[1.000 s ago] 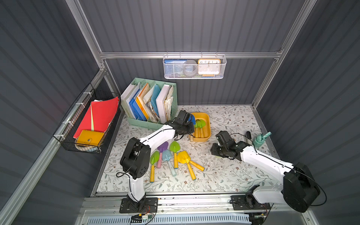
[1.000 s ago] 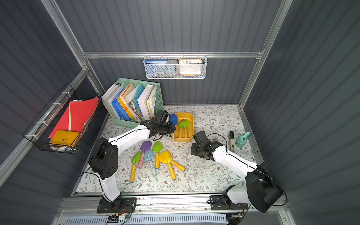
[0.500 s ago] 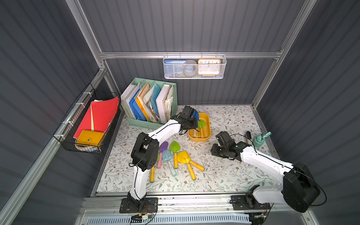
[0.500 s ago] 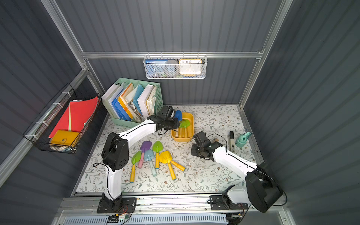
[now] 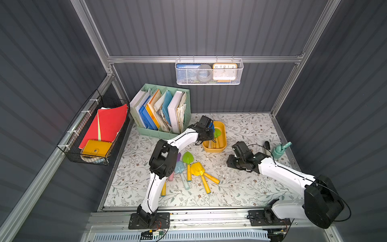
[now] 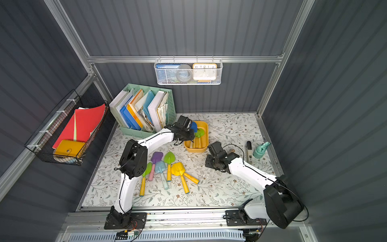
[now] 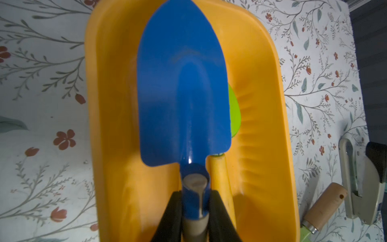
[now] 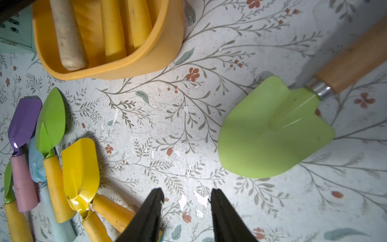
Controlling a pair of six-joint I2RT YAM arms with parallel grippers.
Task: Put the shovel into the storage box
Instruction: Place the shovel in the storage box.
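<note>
A yellow handle in the box is below the robot's left gripper, so the gripper needs to move gently down toward the box's side by the file organiser and let go of the blue shovel's neck.
The storage box (image 5: 223, 128) (image 6: 206, 134) is a shallow yellow-orange tub on the flowered mat next to the file organiser. My left gripper (image 7: 194, 202) (image 6: 188, 134) is shut on the neck of a blue shovel (image 7: 182, 83) (image 6: 193, 126). The blade lies lengthwise over the inside of the box (image 7: 270, 100). A green shovel (image 7: 235, 111) (image 5: 217, 132) and yellow handles (image 8: 113, 27) lie in the box (image 8: 146, 60). My right gripper (image 8: 186, 197) (image 5: 230, 163) hangs open over bare mat and holds nothing. A light green shovel (image 8: 272, 130) with a wooden handle lies close by it.
Several loose shovels lie in a bunch in front of the box, among them yellow (image 5: 196, 167) (image 8: 80, 167), green (image 5: 187, 157) and purple (image 6: 157, 157). A mint-green organiser (image 5: 161, 111) stands at the back left. A teal bottle (image 5: 279, 149) and a stapler (image 7: 356, 178) lie at the right.
My left arm has carried the blue shovel further over the box, and its elbow has risen. The right arm has not moved.
</note>
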